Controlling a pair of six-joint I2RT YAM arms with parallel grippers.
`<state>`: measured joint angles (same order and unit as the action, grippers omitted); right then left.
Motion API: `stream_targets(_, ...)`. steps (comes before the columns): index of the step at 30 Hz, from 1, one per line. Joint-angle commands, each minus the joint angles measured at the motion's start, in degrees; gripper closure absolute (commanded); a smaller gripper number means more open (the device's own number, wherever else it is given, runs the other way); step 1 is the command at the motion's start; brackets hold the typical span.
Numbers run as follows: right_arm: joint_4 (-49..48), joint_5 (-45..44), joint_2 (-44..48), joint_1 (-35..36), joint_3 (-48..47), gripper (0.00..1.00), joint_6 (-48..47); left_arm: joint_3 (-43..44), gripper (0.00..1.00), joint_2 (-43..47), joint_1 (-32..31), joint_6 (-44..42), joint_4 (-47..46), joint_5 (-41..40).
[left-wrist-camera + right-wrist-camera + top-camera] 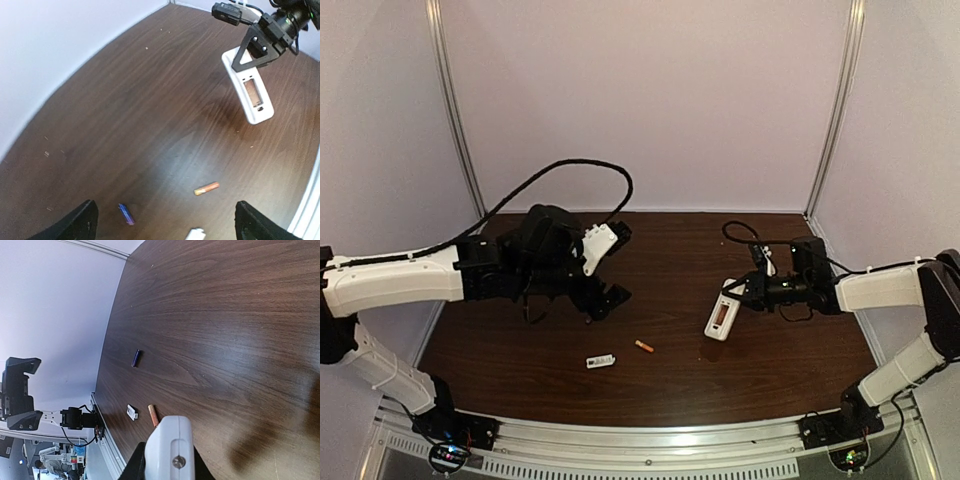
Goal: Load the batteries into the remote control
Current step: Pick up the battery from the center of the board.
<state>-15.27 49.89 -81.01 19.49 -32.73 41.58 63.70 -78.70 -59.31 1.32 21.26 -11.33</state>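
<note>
The remote's battery hollow looks empty, so my left gripper will next tip its fingers down toward the remote [251, 93], onto the orange battery below, at the battery's end nearer the remote [214, 185].
My right gripper [738, 293] is shut on the white remote control [721, 317] and holds it tilted above the table. In the left wrist view the remote [251, 93] shows its open battery recess, which looks empty. The orange battery [644, 346] lies on the table left of the remote; it also shows in the wrist views [206, 188] [153, 415]. The purple battery [126, 213] lies apart from it, seen too in the right wrist view [135, 358]; I cannot pick it out in the top view. My left gripper [616, 264] hangs open and empty above the table.
A small white flat cover piece [601, 361] lies near the front edge, left of the orange battery, and shows in the right wrist view [132, 412]. A black cable [570, 175] loops behind the left arm. White walls close the table on three sides.
</note>
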Motion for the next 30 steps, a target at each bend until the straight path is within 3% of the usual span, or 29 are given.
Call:
stream_targets(1, -4.3, -2.6, -3.6, 2.1, -3.4, 1.0, 0.4, -4.5, 0.03, -1.7, 0.2, 34.9, -5.9, 10.5)
stream_targets(7, -4.1, -4.0, -4.4, 2.1, -4.6, 1.0, 0.2, -0.8, 0.03, -7.9, -6.4, 65.6, -0.4, 0.2)
stream_targets(9, -3.4, -4.7, -3.8, 2.0, -4.5, 1.0, -0.2, 2.7, 0.03, -11.0, -7.3, 73.6, 5.7, -1.8)
stream_targets(13, -1.0, -6.2, -2.7, 1.1, -4.7, 1.0, -1.2, 9.4, 0.2, -17.8, -8.2, 84.6, 14.8, -2.3)
stream_targets(15, 0.3, -6.7, -1.7, -0.2, -4.3, 1.0, -1.6, 12.1, 0.34, -22.0, -8.3, 87.8, 17.4, -0.7)
stream_targets(21, 1.8, -6.7, 2.0, -4.4, -2.7, 1.0, -2.0, 20.5, 0.54, -31.1, -8.4, 91.6, 22.7, 2.6)
stream_targets(30, 1.7, -5.9, 4.4, -5.1, -1.3, 1.0, -1.8, 25.5, 0.55, -37.4, -8.5, 96.1, 26.4, 3.0)
